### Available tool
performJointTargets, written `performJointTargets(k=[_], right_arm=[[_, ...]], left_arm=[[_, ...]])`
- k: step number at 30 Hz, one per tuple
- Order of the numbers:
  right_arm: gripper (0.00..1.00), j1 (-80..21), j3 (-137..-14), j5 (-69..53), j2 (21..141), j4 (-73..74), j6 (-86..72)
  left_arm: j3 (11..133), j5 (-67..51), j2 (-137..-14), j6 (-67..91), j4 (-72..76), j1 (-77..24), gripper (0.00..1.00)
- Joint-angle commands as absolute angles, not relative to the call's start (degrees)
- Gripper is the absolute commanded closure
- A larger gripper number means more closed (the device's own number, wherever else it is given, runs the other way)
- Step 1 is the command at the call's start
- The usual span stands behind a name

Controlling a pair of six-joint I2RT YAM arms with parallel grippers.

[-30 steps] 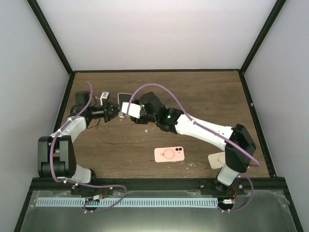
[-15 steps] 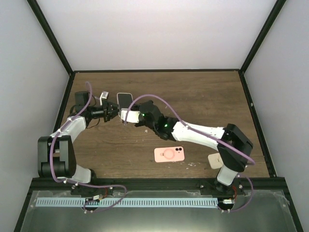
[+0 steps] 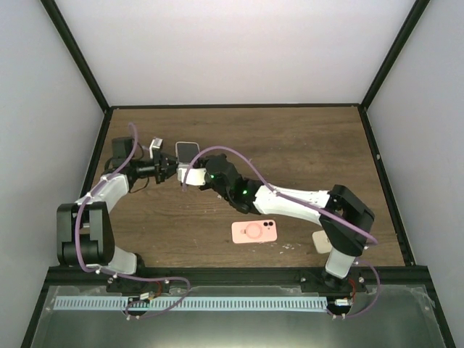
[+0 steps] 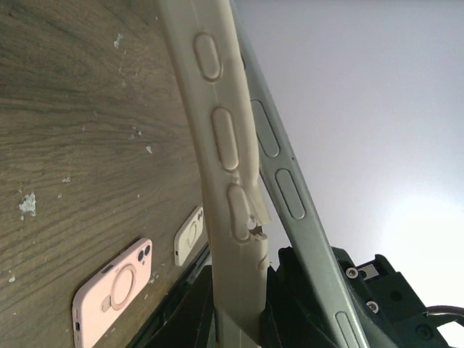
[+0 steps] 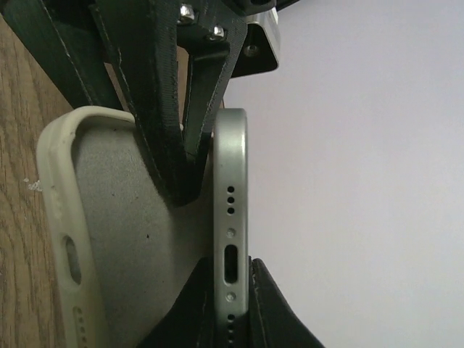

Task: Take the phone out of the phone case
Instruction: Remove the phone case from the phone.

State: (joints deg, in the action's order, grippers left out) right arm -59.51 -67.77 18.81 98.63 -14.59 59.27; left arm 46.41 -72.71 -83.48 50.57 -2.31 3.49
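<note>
A gap already separates the cream phone case from the phone, so the left gripper will move outward and down and set the case on the bare tabletop (image 3: 165, 139) beside the phone.
In the left wrist view my left gripper (image 4: 239, 293) is shut on the edge of a cream phone case (image 4: 225, 145). The grey phone (image 4: 290, 196) leans away from the case on the right, with a gap opening between them. In the right wrist view my right gripper (image 5: 232, 293) is shut on the phone's silver bottom edge (image 5: 230, 210). The case (image 5: 101, 232) stands to its left, with a left finger (image 5: 170, 145) between case and phone. In the top view both grippers meet at the back left, left gripper (image 3: 169, 167), right gripper (image 3: 194, 174), phone (image 3: 187, 150).
A pink phone case (image 3: 254, 231) lies face down near the table's front middle. Another cream case (image 3: 321, 241) lies at the front right, partly under the right arm. Both also show in the left wrist view, pink (image 4: 112, 293) and cream (image 4: 190, 235). Black frame posts border the table.
My right wrist has shifted left and nearer the left gripper, its forearm dropping lower. The phone's dark face now shows in the top view. The left arm has hardly moved.
</note>
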Motion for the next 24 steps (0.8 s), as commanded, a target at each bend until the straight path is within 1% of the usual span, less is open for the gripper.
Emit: performJointTargets(k=[1,8,14,24], right_arm=[[0.99,-62.34,-70.83,19.92,98.44,-15.14,59.20],[0.99,-65.66,-71.18,21.40,98.50,-13.31,58.87],[0.99,-67.53,-73.96,22.24,98.87,-10.19,57.29],[0.99,-67.63,-80.49,22.94,98.30,-4.39,55.39]], left_arm=[[48.49,-72.59,-85.60,49.67,-1.07,5.61,1.00],[47.52,-71.33,-86.48,51.05,0.04,9.59,1.00],[47.08,-68.90,-86.06,49.45,-1.17,10.32,1.00],[47.49,-65.57,-86.39,45.85,-4.49,11.07,1.00]])
